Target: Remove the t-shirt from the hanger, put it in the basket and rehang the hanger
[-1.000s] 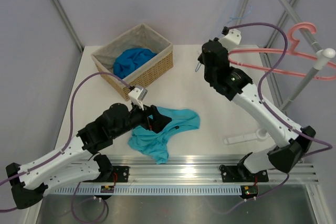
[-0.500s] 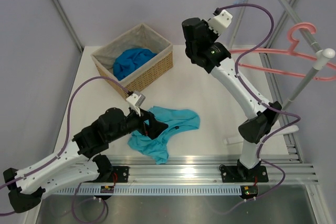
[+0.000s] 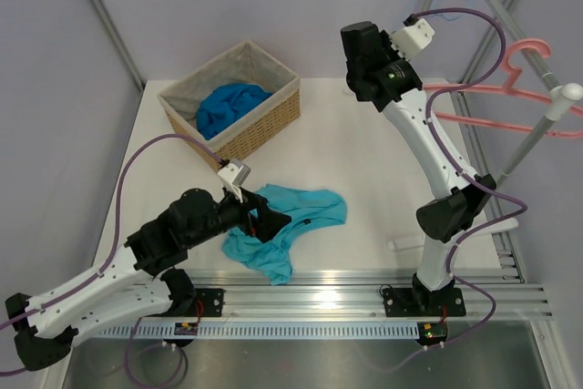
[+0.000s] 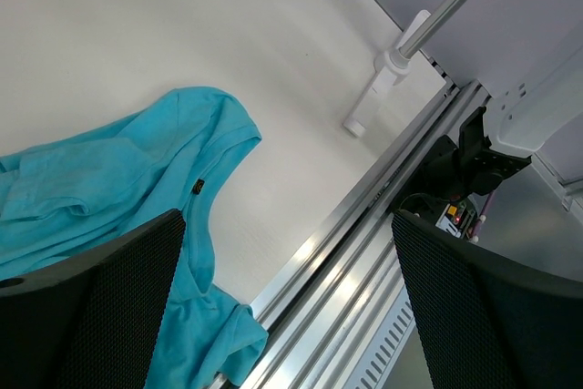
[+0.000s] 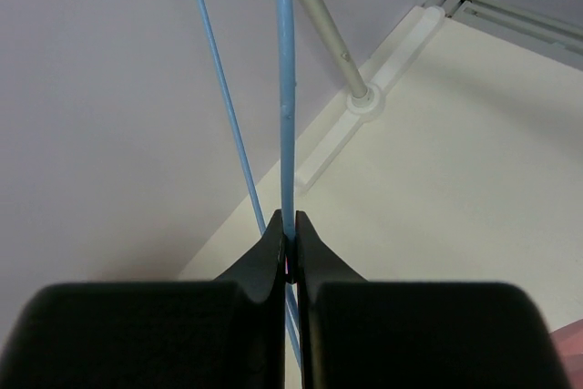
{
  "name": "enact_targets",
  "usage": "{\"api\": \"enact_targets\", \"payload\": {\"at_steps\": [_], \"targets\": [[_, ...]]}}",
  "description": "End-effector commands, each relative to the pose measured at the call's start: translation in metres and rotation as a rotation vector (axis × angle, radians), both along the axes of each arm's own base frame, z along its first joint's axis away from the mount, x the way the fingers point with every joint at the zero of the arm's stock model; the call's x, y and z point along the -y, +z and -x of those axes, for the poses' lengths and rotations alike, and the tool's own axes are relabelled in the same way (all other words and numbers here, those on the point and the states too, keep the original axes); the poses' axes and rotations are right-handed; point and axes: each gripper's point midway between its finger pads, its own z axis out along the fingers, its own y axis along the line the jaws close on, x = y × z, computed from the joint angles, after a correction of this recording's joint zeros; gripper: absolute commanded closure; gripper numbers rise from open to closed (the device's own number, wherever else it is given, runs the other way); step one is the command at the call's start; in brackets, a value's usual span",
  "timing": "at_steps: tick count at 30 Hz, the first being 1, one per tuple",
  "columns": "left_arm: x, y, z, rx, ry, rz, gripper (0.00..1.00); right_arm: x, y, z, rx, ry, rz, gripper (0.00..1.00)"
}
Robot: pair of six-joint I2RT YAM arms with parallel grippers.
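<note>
The shirt lies free, so my right gripper moves toward the right in the top view to the rack pole's far part next and releases the hanger there.
The teal t-shirt (image 3: 301, 216) lies crumpled on the table near the front edge, free of the hanger; it also shows in the left wrist view (image 4: 118, 179). My left gripper (image 3: 266, 221) hovers over the shirt's left part, open and empty (image 4: 287, 243). My right gripper (image 3: 363, 43) is raised high at the back of the table. In the right wrist view it (image 5: 290, 239) is shut on the thin light-blue wire hanger (image 5: 287, 88), whose wires run up from the jaws. The hanger's hook is out of view.
A wicker basket (image 3: 273, 111) at the back left holds a royal-blue cloth (image 3: 228, 105). A pink hanger (image 3: 492, 97) hangs on the rack pole (image 3: 537, 134) at the right. The rack's white foot (image 3: 428, 241) lies front right. A metal rail (image 3: 364, 284) runs along the near edge.
My right arm moved the light-blue hanger towards the back, swung left, then back right towards the rack. My left gripper drew back slightly beside the t-shirt.
</note>
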Motion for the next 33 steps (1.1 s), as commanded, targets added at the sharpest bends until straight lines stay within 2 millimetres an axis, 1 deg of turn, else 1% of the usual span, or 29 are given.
{"api": "enact_targets", "payload": {"at_steps": [1, 3, 4, 5, 6, 8, 10, 12, 13, 15, 16, 17, 18, 19, 20, 21, 22, 23, 24, 25, 26, 29, 30, 33], "targets": [[0.007, 0.007, 0.002, 0.016, -0.025, 0.04, 0.01, -0.006, 0.0, 0.007, 0.034, 0.012, -0.084, 1.0], [0.007, 0.009, 0.002, 0.019, -0.026, 0.042, 0.01, -0.017, -0.004, 0.008, 0.022, 0.045, -0.037, 1.0], [0.007, 0.008, 0.002, 0.017, -0.028, 0.042, 0.01, -0.021, -0.001, 0.005, 0.044, 0.054, -0.034, 1.0], [0.007, 0.008, 0.003, 0.015, -0.03, 0.043, 0.01, -0.024, -0.003, 0.005, 0.041, 0.059, -0.018, 1.0], [0.006, 0.006, 0.002, 0.016, -0.024, 0.039, 0.01, -0.028, 0.0, 0.005, 0.047, 0.076, -0.007, 1.0], [0.004, 0.002, 0.001, 0.014, -0.01, 0.033, 0.01, -0.028, -0.003, 0.01, 0.057, 0.07, -0.022, 1.0], [0.004, -0.001, -0.001, 0.009, -0.003, 0.028, 0.01, -0.022, -0.008, 0.022, 0.045, 0.057, -0.035, 1.0], [0.006, 0.001, 0.001, 0.003, -0.013, 0.032, 0.01, -0.021, -0.004, 0.027, 0.064, 0.056, -0.04, 1.0], [0.008, 0.001, 0.003, -0.003, -0.028, 0.036, 0.01, -0.015, 0.002, 0.031, 0.078, 0.029, -0.032, 1.0], [0.008, 0.003, 0.006, -0.009, -0.038, 0.047, 0.01, -0.006, 0.009, 0.035, 0.071, -0.01, 0.01, 1.0], [0.007, 0.003, 0.007, -0.015, -0.038, 0.055, 0.01, -0.001, 0.013, 0.034, 0.069, -0.032, 0.031, 1.0], [0.006, 0.006, 0.008, -0.012, -0.036, 0.067, 0.01, 0.002, 0.023, 0.031, 0.075, -0.046, 0.045, 1.0], [0.005, 0.006, 0.008, -0.008, -0.034, 0.072, 0.01, 0.005, 0.023, 0.03, 0.057, -0.049, 0.058, 1.0], [0.005, 0.004, 0.008, -0.013, -0.033, 0.075, 0.01, 0.013, 0.032, 0.027, 0.072, -0.065, 0.042, 1.0], [0.004, 0.004, 0.009, -0.011, -0.031, 0.078, 0.01, 0.013, 0.025, 0.026, 0.048, -0.059, 0.029, 1.0], [0.004, 0.004, 0.009, -0.01, -0.032, 0.079, 0.01, 0.015, 0.025, 0.023, 0.045, -0.058, 0.021, 1.0], [0.005, 0.007, 0.009, -0.007, -0.033, 0.084, 0.01, 0.018, 0.032, 0.023, 0.061, -0.061, 0.002, 1.0], [0.005, 0.008, 0.01, -0.006, -0.041, 0.085, 0.01, 0.021, 0.03, 0.018, 0.053, -0.066, -0.004, 1.0], [0.005, 0.01, 0.011, -0.004, -0.044, 0.086, 0.01, 0.023, 0.029, 0.02, 0.035, -0.066, 0.001, 1.0], [0.005, 0.012, 0.011, -0.002, -0.046, 0.088, 0.01, 0.024, 0.033, 0.017, 0.048, -0.074, -0.011, 1.0], [0.004, 0.013, 0.011, -0.001, -0.043, 0.088, 0.01, 0.029, 0.033, 0.018, 0.036, -0.083, -0.006, 1.0], [0.003, 0.014, 0.01, 0.006, -0.035, 0.089, 0.01, 0.032, 0.029, 0.018, 0.031, -0.086, -0.021, 1.0], [0.003, 0.013, 0.009, 0.006, -0.033, 0.083, 0.01, 0.031, 0.023, 0.017, 0.017, -0.083, -0.016, 1.0], [0.005, 0.016, 0.008, 0.006, -0.036, 0.081, 0.01, 0.037, 0.023, 0.018, 0.03, -0.105, -0.019, 1.0]]}}
